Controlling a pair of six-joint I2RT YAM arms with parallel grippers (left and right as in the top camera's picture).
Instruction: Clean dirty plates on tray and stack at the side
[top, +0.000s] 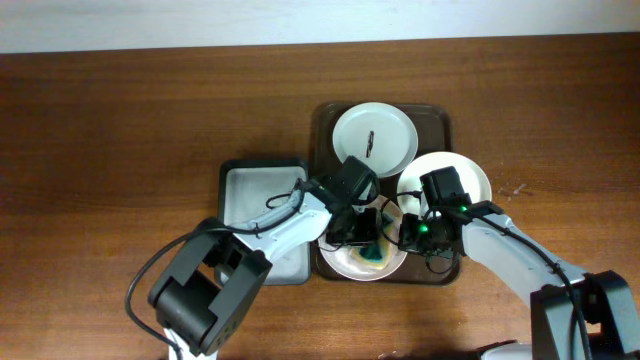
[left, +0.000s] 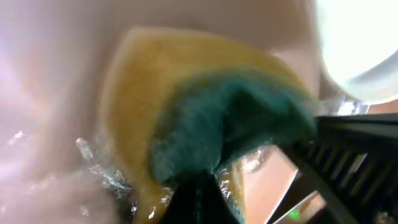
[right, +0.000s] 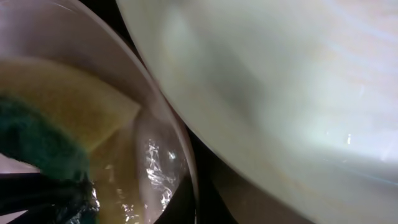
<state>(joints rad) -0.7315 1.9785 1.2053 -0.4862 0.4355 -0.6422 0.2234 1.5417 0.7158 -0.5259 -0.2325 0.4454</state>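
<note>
I will next lift my left gripper off the front plate and move it to the left in the overhead view. I will lower the sponge (top: 374, 253) into the white bin, because the bottom of the bin shows room.
A brown tray (top: 323, 118) holds three white plates. The front plate (top: 345, 262) has a yellow and green sponge (top: 374, 253) pressed on it. My left gripper (top: 360, 237) is shut on the sponge (left: 205, 118), which fills the left wrist view over the wet plate (left: 43, 112). My right gripper (top: 412, 233) is shut on the right rim of that front plate (right: 180, 155). In the right wrist view the sponge (right: 56, 118) lies on the left. A second plate (top: 455, 172) (right: 280, 81) lies to the right, and a third plate (top: 375, 138) with a dark smear lies at the back.
A white square bin (top: 250, 195) stands on the wooden table just left of the tray. Both arms cross over the tray's front half, close to each other. Bare wood (top: 120, 150) lies to the left and right of the tray.
</note>
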